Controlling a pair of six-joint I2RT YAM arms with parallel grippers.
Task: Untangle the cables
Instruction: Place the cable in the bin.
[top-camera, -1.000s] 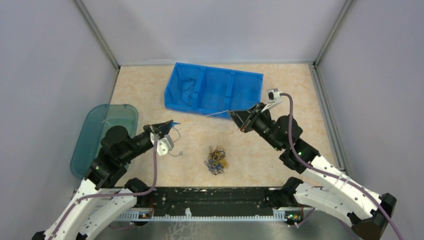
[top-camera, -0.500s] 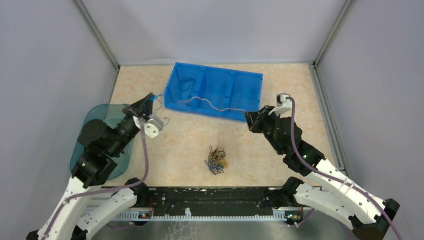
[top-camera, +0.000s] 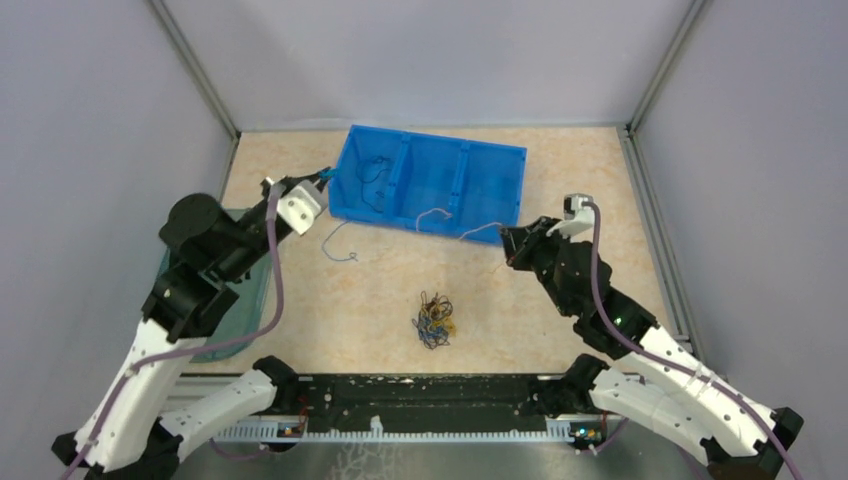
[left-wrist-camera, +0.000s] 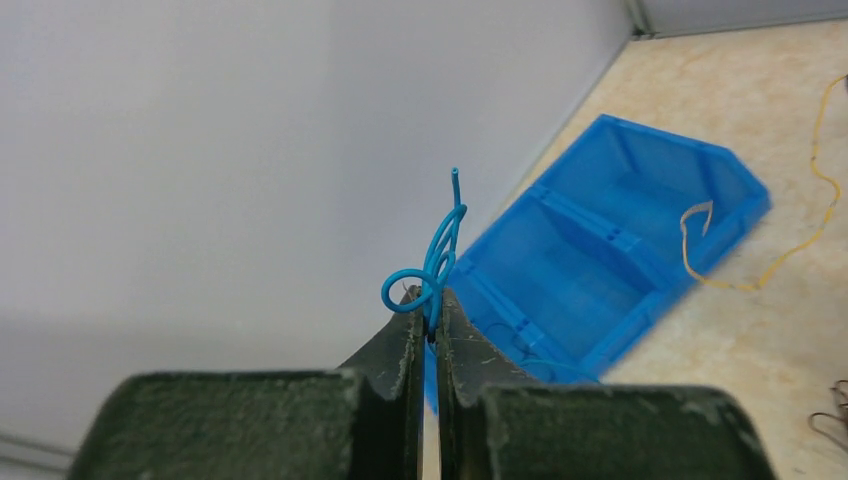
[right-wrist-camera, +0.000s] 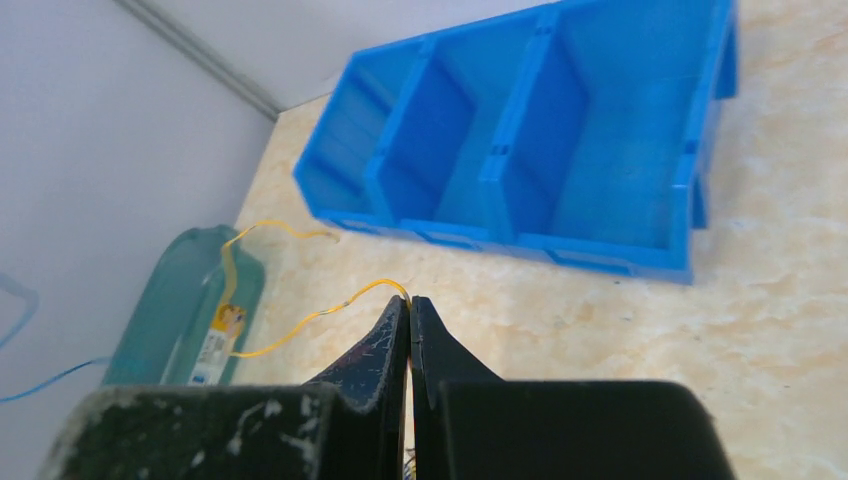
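The bin's middle section (top-camera: 429, 180) (left-wrist-camera: 583, 267) is empty, so next my left gripper will go down and then carry the blue cable to the right in the top view, over that section.
A tangle of black, blue and yellow-orange cables (top-camera: 433, 320) lies on the table at the near centre. My left gripper (top-camera: 318, 182) is shut on a blue cable (top-camera: 327, 240) at the blue bin's left end. The cable hangs down in the air, clear of the table, and its curled end sticks out past the tips in the left wrist view (left-wrist-camera: 440, 250). My right gripper (top-camera: 505, 238) is shut on a yellow cable (top-camera: 478, 232) in front of the bin's right end. That cable trails left along the bin's front wall and also shows in the right wrist view (right-wrist-camera: 300, 322).
The blue three-compartment bin (top-camera: 470, 143) stands at the back centre, with a black wire (top-camera: 375, 170) in its left compartment. A teal tub (top-camera: 215, 290) sits at the left table edge, under my left arm. Walls close in the left, back and right.
My left gripper has swung back and up to the bin's left end with the blue cable. My right gripper has drawn right with the yellow cable. The two cables have parted.
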